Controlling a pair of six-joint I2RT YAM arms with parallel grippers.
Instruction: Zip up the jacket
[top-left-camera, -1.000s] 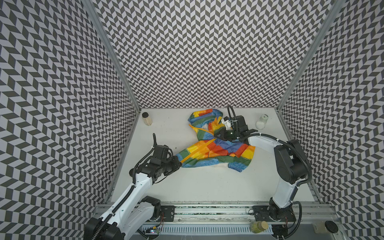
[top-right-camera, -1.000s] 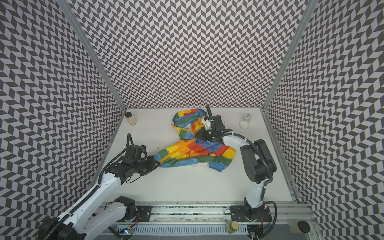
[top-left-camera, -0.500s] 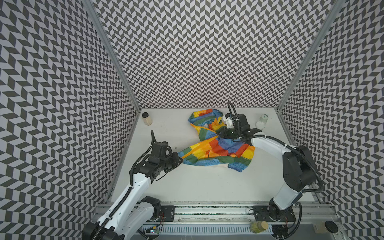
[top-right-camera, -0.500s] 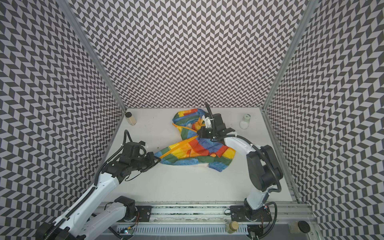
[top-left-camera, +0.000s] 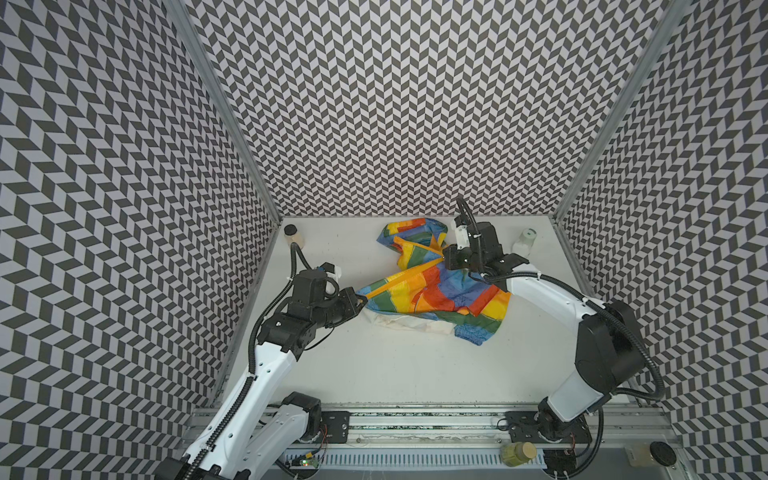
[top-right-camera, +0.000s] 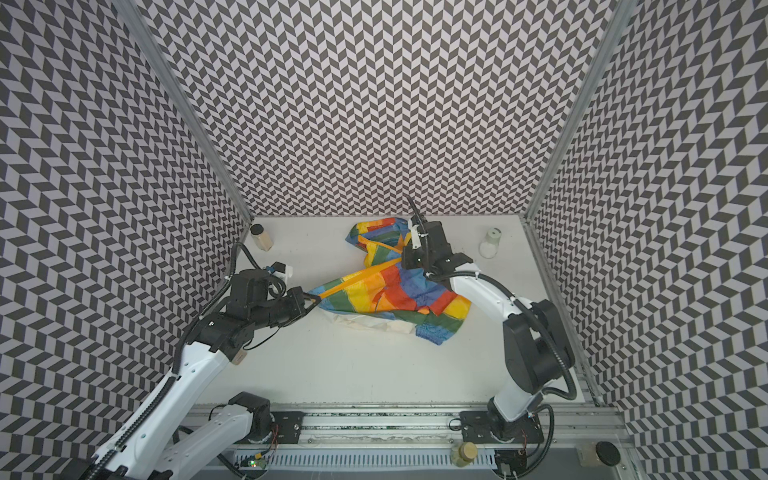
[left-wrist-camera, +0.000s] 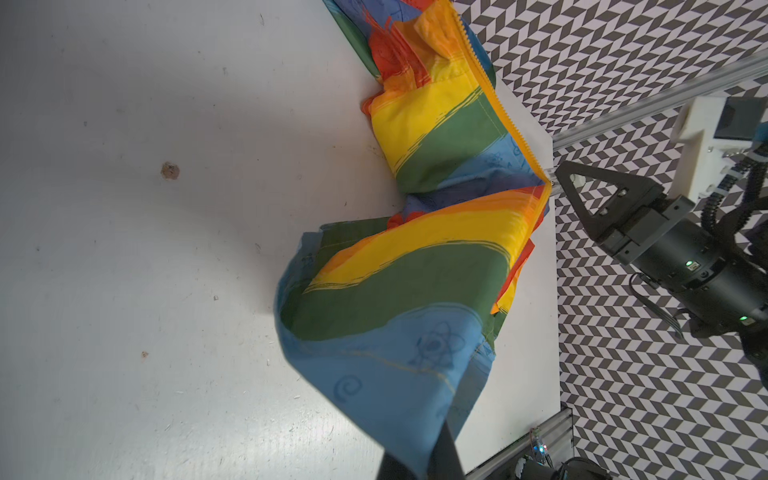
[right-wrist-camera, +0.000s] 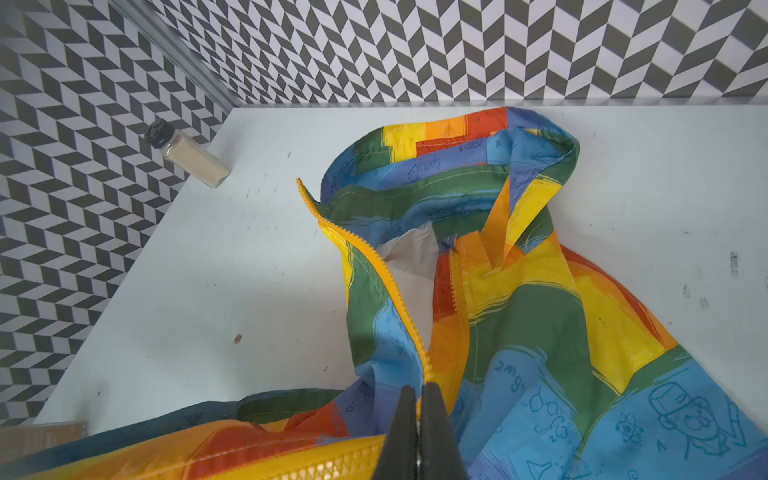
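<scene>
My left gripper will swing outward and up, then down, to release the jacket's corner above clear, bare tabletop near the spice jar.
The rainbow-striped jacket (top-left-camera: 432, 286) (top-right-camera: 392, 291) lies crumpled at the middle back of the table, hood toward the back wall, cream lining showing at its near edge. An orange-yellow zipper strip (top-left-camera: 399, 279) runs taut between my two grippers. My left gripper (top-left-camera: 360, 300) (top-right-camera: 312, 300) is shut on the blue bottom corner of the jacket (left-wrist-camera: 374, 374). My right gripper (top-left-camera: 444, 258) (right-wrist-camera: 419, 409) is shut on the zipper strip (right-wrist-camera: 374, 286) where its two sides meet. Beyond that point the sides part toward the hood (right-wrist-camera: 457, 166).
A spice jar with a black lid (top-left-camera: 292, 236) (right-wrist-camera: 187, 154) stands at the back left corner, and a white bottle (top-left-camera: 525, 242) at the back right. Patterned walls close three sides. Another jar (top-left-camera: 517, 453) sits on the front rail.
My left gripper has moved a little toward the back with the jacket corner, drawing the zipper strip straight. The right arm's elbow has swung outward to the right; its gripper stays on the zipper.
</scene>
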